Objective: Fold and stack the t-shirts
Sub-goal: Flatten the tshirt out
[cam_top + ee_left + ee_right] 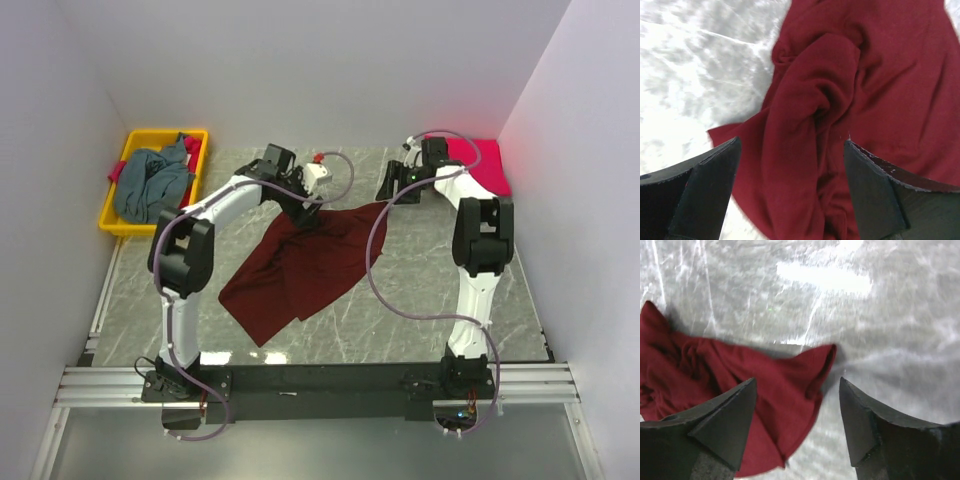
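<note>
The end of the maroon t-shirt's corner sticks out onto bare marble, so my right gripper will first lower its open fingers around that corner. Then it will close to grab the maroon t-shirt's loose corner (381, 208) (814, 369).
The dark maroon t-shirt (310, 265) lies crumpled and partly spread on the marble table, its far corner toward the back. My left gripper (303, 207) hovers over the shirt's bunched upper edge, open; in the left wrist view the gripper (790, 145) straddles a thick fold of the maroon cloth (880, 75) without pinching it. My right gripper (392, 186) is open at the shirt's far right corner; in the right wrist view the gripper (797, 382) stands over a loose sleeve of the maroon cloth (775, 372). A folded pink-red t-shirt (482, 165) lies at the back right. A grey-blue t-shirt (152, 185) sits heaped in the bin.
The yellow plastic bin (130, 145) stands at the back left corner. White walls close in the table on three sides. Bare marble (420, 300) shows to the right of and in front of the maroon shirt.
</note>
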Controlling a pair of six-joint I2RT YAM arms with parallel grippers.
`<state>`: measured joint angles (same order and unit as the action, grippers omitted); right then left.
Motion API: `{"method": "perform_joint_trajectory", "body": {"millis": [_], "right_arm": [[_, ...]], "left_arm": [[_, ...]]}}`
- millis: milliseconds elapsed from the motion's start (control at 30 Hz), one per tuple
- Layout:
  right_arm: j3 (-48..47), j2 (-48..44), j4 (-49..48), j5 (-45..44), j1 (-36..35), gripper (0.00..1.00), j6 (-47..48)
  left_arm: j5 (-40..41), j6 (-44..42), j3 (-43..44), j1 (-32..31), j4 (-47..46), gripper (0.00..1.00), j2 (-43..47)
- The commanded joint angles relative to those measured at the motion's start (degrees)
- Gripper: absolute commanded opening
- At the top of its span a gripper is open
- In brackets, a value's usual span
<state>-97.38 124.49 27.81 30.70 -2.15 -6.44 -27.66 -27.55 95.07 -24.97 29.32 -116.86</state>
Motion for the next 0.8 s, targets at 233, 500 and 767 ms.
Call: {"method": "perform_joint_trajectory", "body": {"millis": [233,500,767], "right_arm": [[-5.1,4.89,3.64,2.26,-1.28,0.19,-1.74],[4.65,-3.36,4.44,2.08,1.89,0.0,1.42],[12.73,-9.69,12.0,-1.07,8.21,0.0,10.12]], "left_arm": [[3.66,0.66,2.4,-5.87,-9.11,0.84,-3.55],[6.22,8.19,1.36,-0.28,-8.22,0.0,-0.23],[9.46,20.94,-12.34,14.94,-10.34,0.0,10.94]]}}
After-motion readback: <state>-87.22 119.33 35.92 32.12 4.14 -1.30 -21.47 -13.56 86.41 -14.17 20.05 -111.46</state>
